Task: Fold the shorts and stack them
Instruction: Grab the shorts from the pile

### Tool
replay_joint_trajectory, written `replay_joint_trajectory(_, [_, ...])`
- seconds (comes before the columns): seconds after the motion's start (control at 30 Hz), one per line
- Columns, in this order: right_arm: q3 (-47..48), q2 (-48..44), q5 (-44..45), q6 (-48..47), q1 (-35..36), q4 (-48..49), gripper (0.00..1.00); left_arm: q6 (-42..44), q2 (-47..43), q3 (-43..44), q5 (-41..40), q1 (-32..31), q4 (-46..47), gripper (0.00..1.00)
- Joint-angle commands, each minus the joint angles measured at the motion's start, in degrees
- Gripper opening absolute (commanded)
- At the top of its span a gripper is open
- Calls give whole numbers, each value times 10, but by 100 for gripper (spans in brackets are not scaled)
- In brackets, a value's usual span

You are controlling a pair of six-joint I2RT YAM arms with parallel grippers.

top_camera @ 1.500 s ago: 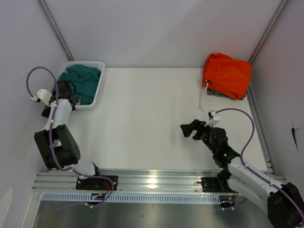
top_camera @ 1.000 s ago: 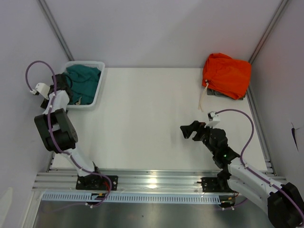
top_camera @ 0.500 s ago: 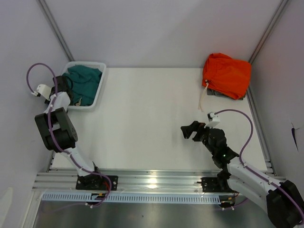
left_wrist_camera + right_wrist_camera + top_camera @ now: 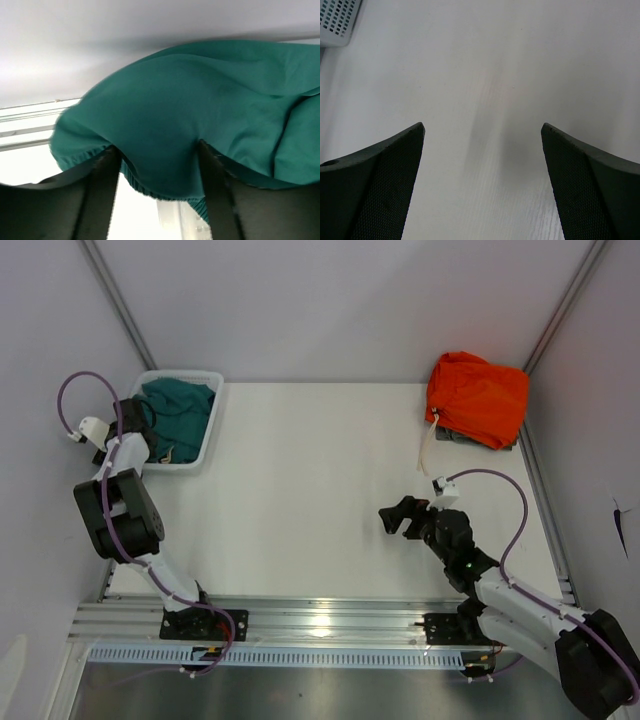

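The robot's left hand will stay where it is next and close on the fold of shorts.
The teal-green shorts [image 4: 180,405] lie bunched in the white basket [image 4: 213,412] at the table's far left. A bit of their cream drawstring [image 4: 166,452] shows at the near edge. My left gripper [image 4: 136,418] reaches into the basket's left side. In the left wrist view the shorts [image 4: 200,100] fill the middle and right, and a fold with the ribbed waistband sits between the partly closed jaws of the left gripper [image 4: 159,150]. My right gripper [image 4: 392,517] hovers open and empty over the bare table right of centre, and its wrist view [image 4: 482,130] shows only tabletop between the jaws.
A bright orange folded garment [image 4: 478,398] with a white cord lies at the far right corner. Metal frame rails run along both sides of the table. A corner of the basket [image 4: 337,20] shows at the top left of the right wrist view.
My left arm moved over from beside the basket and put its gripper into the basket on the shorts, then held there. The right arm barely moved.
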Motion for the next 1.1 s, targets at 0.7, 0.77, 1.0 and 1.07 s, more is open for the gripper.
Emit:
replay_joint_trajectory(0.7, [17,23,-14,-11,2,34,99,3,-74,26,-33,-18,-9,0])
replay_joint_trajectory(0.77, [17,24,-15,-12,3,36,99,14,-93,28,-52,-41,-9,0])
replay_joint_trajectory(1.0, [24,34,-15,-17,2,42,99,120,-179,67,-60,-173,84,0])
replay_joint_trajectory(1.07, [26,35,-18,-18,2,42,99,178,-208,72,-71,-210,136,0])
